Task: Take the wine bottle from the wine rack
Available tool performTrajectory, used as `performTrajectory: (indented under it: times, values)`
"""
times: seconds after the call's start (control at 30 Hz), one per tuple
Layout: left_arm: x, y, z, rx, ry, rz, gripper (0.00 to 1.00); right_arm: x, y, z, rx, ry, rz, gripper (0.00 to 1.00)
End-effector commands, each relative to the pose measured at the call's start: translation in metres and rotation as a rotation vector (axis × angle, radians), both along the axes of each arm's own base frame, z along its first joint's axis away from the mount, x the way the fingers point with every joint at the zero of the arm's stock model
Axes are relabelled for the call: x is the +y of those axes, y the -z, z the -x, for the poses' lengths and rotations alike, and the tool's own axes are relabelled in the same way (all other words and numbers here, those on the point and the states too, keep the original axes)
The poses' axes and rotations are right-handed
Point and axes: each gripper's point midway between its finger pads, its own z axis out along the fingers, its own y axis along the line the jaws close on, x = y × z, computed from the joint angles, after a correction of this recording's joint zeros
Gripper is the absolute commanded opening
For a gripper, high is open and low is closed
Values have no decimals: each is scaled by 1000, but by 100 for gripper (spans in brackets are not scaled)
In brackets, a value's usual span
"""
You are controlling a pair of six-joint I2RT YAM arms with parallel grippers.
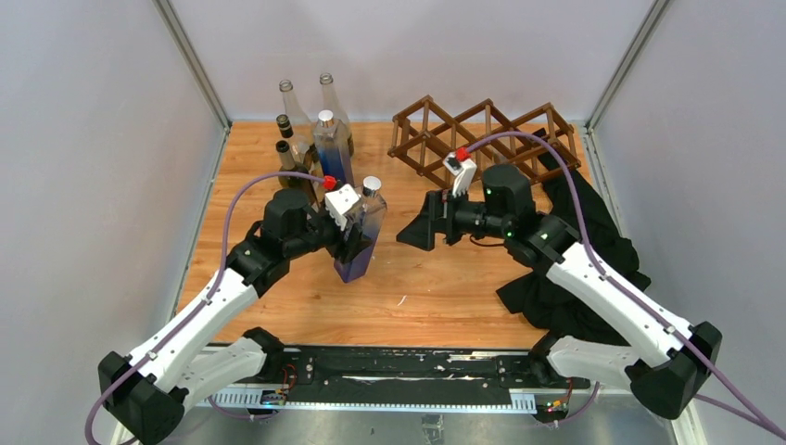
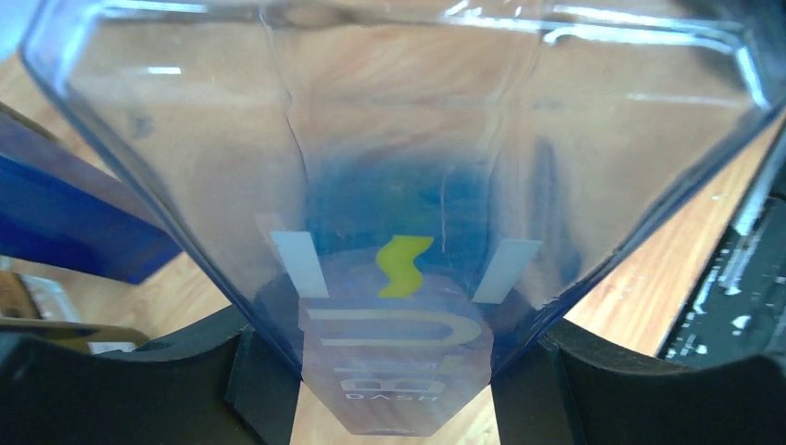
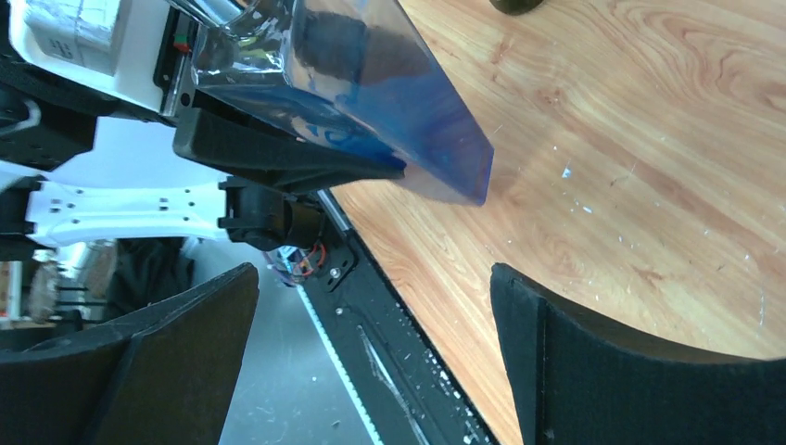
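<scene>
I should move my right gripper to the left in the top view next, around the bottle's shoulders, because they stay free above my left gripper's closed fingers.
My left gripper (image 1: 357, 236) is shut on a clear square bottle tinted blue at its base (image 1: 363, 232), with a silver cap, held tilted at the table's middle left. In the left wrist view the bottle (image 2: 399, 185) fills the frame between the black fingers (image 2: 250, 380). My right gripper (image 1: 417, 227) is open and empty, pointing left toward that bottle, a short gap away. In the right wrist view the bottle (image 3: 371, 102) lies beyond the spread fingers (image 3: 593, 362). The brown wooden lattice wine rack (image 1: 482, 139) stands at the back right; its cells look empty.
Several other bottles (image 1: 315, 139) stand grouped at the back left corner. A black cloth (image 1: 575, 250) lies at the right under my right arm. A black rail (image 1: 399, 366) runs along the near table edge. Grey walls enclose the table.
</scene>
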Motion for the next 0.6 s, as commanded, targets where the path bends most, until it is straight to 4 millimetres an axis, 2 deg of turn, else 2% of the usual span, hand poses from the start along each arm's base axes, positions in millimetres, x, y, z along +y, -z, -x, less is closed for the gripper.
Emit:
performTrajectory:
  times: [0.0, 0.13, 0.3, 0.4, 0.57]
  values:
    - [-19, -57, 5, -72, 67, 182, 0, 21, -20, -12, -183, 17, 7, 98]
    - [-26, -60, 20, -25, 140, 214, 0, 42, -25, -15, -271, 5, -1, 99]
    - [-37, -68, 58, 37, 338, 231, 0, 60, -34, -7, -342, -97, -62, 99]
    - [-40, -76, 82, 74, 454, 253, 0, 63, -45, 6, -416, -188, -100, 99]
    - [-42, -83, 110, 150, 592, 274, 0, 64, -48, 21, -474, -287, -119, 100]
